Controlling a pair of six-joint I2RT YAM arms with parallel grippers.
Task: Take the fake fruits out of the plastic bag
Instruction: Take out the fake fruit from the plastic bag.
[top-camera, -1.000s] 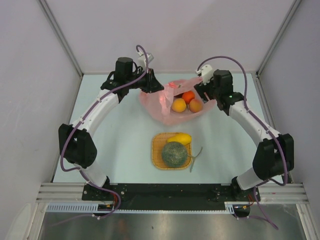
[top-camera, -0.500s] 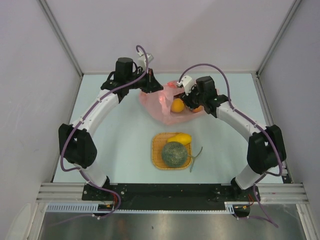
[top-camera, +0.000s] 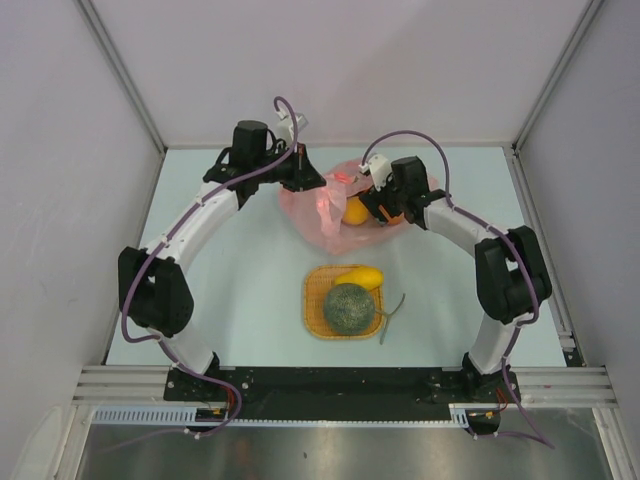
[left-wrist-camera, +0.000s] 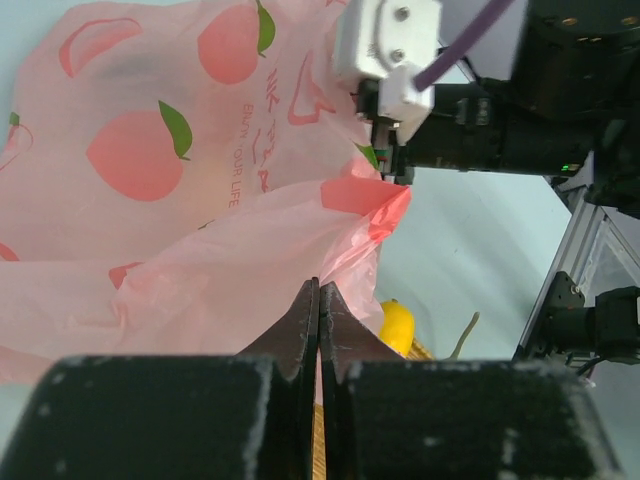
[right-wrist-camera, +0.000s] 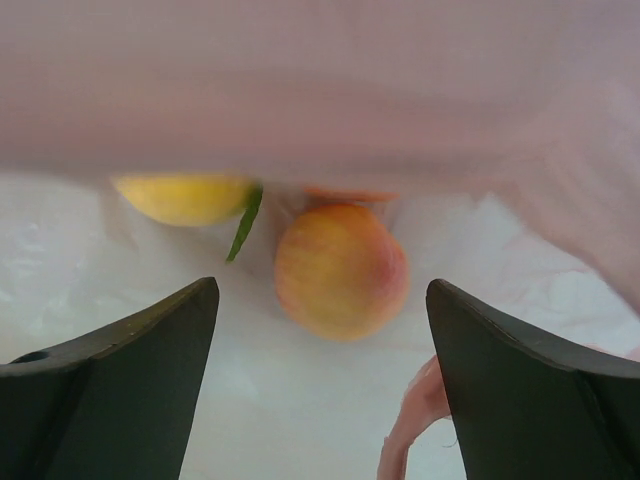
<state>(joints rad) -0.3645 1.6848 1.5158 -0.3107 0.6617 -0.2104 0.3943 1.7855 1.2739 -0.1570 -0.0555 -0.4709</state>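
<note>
The peach-orange fruit lies nearest, before the yellow one. It comes between my right gripper's fingers next as they move deeper into the bag's opening and close.
The pink plastic bag lies at the back middle of the table. My left gripper is shut on its left edge and holds it up; in the left wrist view the gripper pinches the pink film. My right gripper is open inside the bag mouth. In the right wrist view a peach-orange fruit lies just ahead of the open gripper, untouched, with a yellow leafed fruit beyond. One orange fruit shows from above. The melon and mango lie outside the bag.
The melon and mango rest on a square woven mat in the middle of the table. The bag's film hangs over the right gripper, and a pink handle strip lies by its right finger. Walls enclose the table on three sides.
My right gripper has swung left and into the bag mouth, covering the two fruits on the right side of the bag. The left gripper has kept its hold on the bag.
</note>
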